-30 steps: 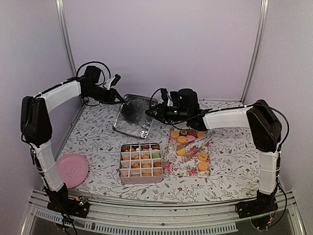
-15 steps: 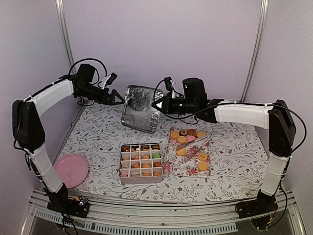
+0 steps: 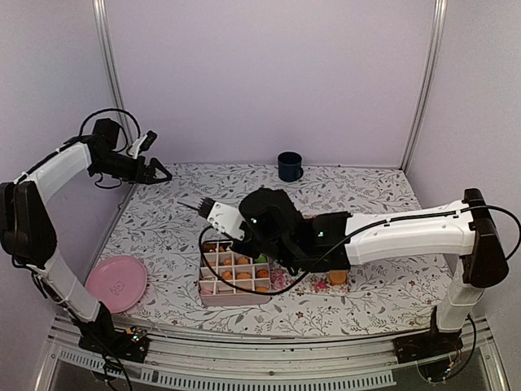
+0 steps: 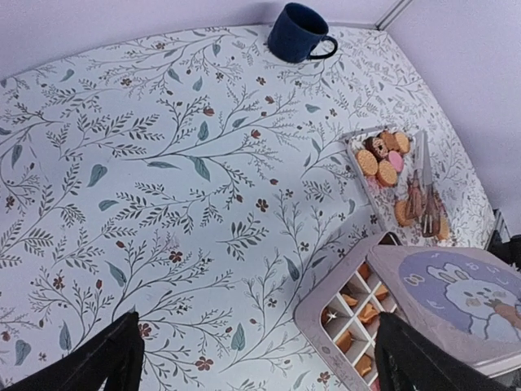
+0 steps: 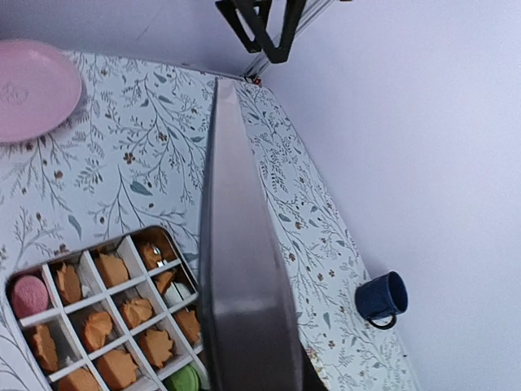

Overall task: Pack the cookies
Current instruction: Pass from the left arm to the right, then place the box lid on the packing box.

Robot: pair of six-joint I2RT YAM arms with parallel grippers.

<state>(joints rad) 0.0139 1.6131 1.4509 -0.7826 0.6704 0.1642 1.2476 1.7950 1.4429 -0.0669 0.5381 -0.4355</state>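
The cells filled with cookies are still open, so I need to move my right gripper back and down over the divided tin (image 3: 203, 281) (image 5: 110, 318), tip the lid flatter and release it there.
The cookies (image 5: 98, 326), mostly orange with one pink and one green, fill the cells of a divided tin (image 3: 203, 281). More cookies (image 4: 376, 159) lie on a floral tray (image 4: 352, 143) beside the tin. My right gripper (image 3: 242, 226) is shut on the tin's lid (image 3: 218, 215) and holds it tilted just above the tin's back edge. In the right wrist view the lid (image 5: 244, 269) shows edge-on and hides the fingers. In the left wrist view the lid (image 4: 464, 293) shows a rabbit picture. My left gripper (image 3: 155, 171) hangs open and empty at the far left, well away from the tin.
A blue mug (image 3: 287, 165) stands at the back by the wall. A pink plate (image 3: 116, 283) lies at the front left. Metal tongs (image 4: 423, 191) rest on the tray. My right arm stretches across the tray and hides most of it in the top view.
My left gripper opened, let go of the lid and drew back to the left. My right arm carried the lid from the back of the table forward over the tin.
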